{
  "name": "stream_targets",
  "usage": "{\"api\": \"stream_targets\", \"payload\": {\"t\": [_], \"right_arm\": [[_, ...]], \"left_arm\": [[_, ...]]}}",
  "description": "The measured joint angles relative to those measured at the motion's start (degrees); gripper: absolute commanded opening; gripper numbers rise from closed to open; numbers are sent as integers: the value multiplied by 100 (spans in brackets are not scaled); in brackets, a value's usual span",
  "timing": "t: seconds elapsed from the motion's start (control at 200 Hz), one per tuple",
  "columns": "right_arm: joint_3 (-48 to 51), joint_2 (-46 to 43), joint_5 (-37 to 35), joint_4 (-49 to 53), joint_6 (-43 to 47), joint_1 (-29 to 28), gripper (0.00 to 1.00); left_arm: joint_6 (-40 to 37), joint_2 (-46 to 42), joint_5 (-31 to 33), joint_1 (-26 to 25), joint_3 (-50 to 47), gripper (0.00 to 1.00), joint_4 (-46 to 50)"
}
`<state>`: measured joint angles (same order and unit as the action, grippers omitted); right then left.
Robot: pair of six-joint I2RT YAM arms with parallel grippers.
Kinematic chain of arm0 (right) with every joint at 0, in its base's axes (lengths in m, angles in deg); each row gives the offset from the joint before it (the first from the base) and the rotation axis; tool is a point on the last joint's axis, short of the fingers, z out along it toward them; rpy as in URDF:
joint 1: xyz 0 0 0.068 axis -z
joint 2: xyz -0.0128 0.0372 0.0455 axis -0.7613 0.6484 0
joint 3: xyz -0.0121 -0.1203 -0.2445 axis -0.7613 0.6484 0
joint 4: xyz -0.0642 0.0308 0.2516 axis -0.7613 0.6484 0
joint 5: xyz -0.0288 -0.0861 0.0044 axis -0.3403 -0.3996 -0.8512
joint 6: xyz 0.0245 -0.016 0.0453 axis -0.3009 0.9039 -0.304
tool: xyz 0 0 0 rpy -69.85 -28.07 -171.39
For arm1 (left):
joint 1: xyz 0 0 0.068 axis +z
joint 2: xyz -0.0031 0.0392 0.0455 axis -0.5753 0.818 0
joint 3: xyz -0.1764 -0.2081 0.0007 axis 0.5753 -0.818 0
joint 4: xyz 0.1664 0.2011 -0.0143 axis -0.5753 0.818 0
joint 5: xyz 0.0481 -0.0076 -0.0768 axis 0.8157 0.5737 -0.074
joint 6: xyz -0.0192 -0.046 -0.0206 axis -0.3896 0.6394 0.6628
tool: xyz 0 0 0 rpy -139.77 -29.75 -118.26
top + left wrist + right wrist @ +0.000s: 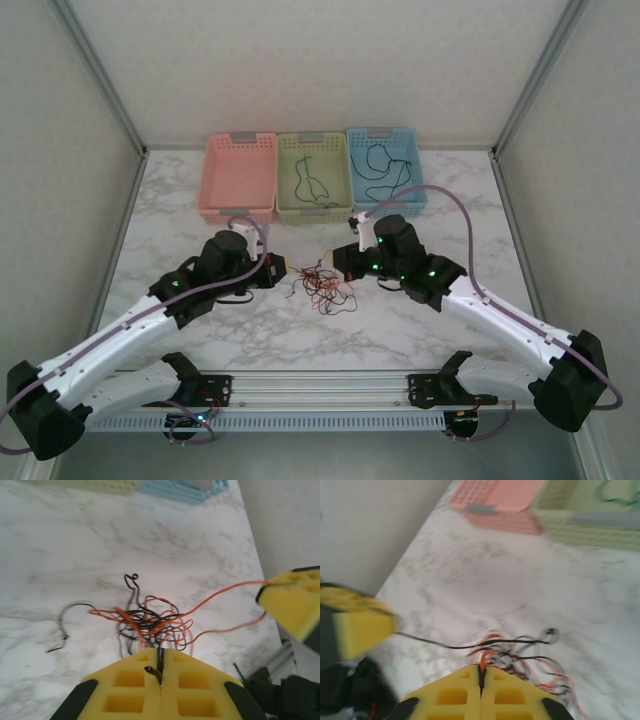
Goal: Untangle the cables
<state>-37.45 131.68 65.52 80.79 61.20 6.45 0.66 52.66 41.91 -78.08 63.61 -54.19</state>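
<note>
Next, my left gripper will move away from the right gripper, then return toward the tangle (150,617) and release the black cable, as the tangle lies between both grippers.
A tangle of thin black and red-orange cables (322,285) lies mid-table between both grippers. My left gripper (160,651) is shut on a black cable (151,671) at the near edge of the tangle (150,617); the cable's end pokes out between the yellow fingers. My right gripper (481,667) is shut on a red-orange cable (487,655) on the tangle's other side. That red-orange strand (220,592) runs in a slack curve to the right gripper's yellow finger (295,602). A black strand (445,645) stretches toward the blurred left gripper (355,627).
Three baskets stand in a row at the back: pink (240,200), green (283,205) with a green cable (308,180) inside, and blue (415,195) with a black cable (380,165) inside. Metal frame posts line both sides of the marble table (450,330).
</note>
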Motion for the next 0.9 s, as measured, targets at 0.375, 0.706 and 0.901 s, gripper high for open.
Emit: {"api": "stream_targets", "payload": {"t": [0.375, 0.706, 0.901], "right_arm": [[1368, -184, -789, 511, -636, 3711, 0], [1707, 15, -623, 385, -846, 4061, 0], [1707, -173, -697, 415, -876, 4282, 0]], "left_arm": [[-485, -1449, 2017, 232, 1344, 0, 2566], [-555, -1517, 2332, 232, 1504, 0, 2994], [-680, -1545, 2813, 236, 1779, 0, 3392]]}}
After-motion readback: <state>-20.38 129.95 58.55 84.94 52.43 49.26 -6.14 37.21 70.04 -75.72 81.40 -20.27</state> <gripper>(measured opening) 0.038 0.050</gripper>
